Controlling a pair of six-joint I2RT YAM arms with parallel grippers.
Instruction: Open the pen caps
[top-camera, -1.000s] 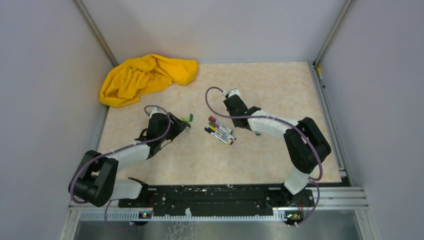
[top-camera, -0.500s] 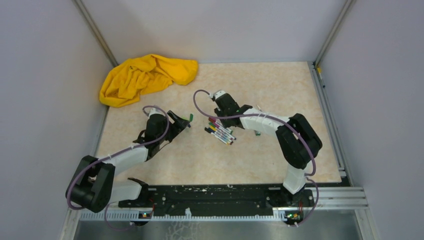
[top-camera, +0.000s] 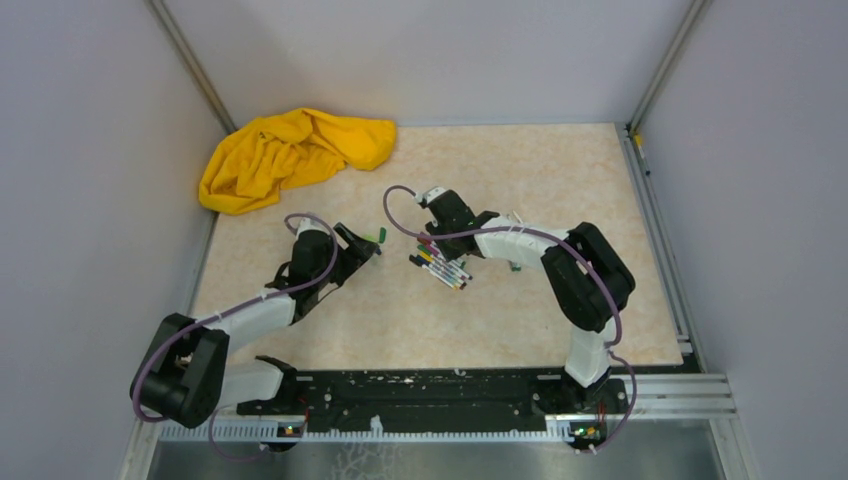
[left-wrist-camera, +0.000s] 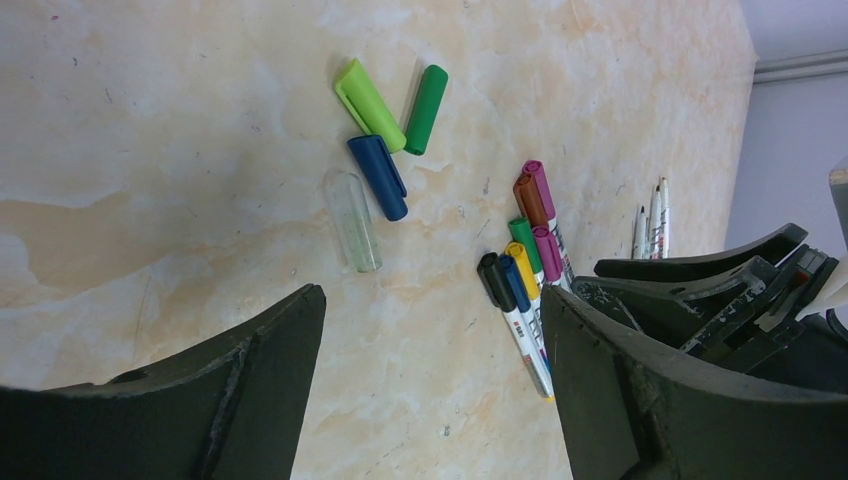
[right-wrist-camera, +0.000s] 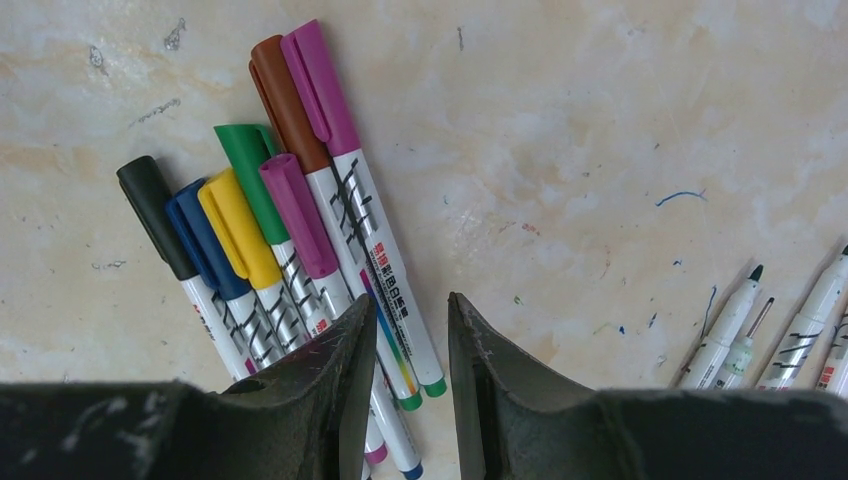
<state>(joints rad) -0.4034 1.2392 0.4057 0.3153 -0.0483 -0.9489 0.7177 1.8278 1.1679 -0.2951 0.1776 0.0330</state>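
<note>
My right gripper moves down next onto the white body (right-wrist-camera: 394, 278) of the outermost purple-capped pen below its open fingers, since bare table beside the pen leaves room.
Several loose pen caps lie on the table ahead of my left gripper (left-wrist-camera: 432, 292): a light green cap (left-wrist-camera: 368, 104), a dark green cap (left-wrist-camera: 426, 95), a blue cap (left-wrist-camera: 378, 176) and a clear cap (left-wrist-camera: 354, 220). This gripper stands open with only bare table between its fingers. A bundle of capped pens (right-wrist-camera: 300, 210) lies side by side, also seen from above as the pens (top-camera: 442, 266). My right gripper (right-wrist-camera: 410, 300) hovers over the bundle's lower ends, jaws narrowly open and holding nothing. In the top view the left gripper (top-camera: 368, 247) sits just left of the caps (top-camera: 381, 236).
Uncapped pens (right-wrist-camera: 725, 330) lie to the right of the bundle. A crumpled yellow cloth (top-camera: 290, 155) fills the far left corner. Grey walls close the table on three sides. My two grippers are close together, either side of the pen bundle.
The left jaws have opened wide. My right gripper has swung left and come over the capped pens.
</note>
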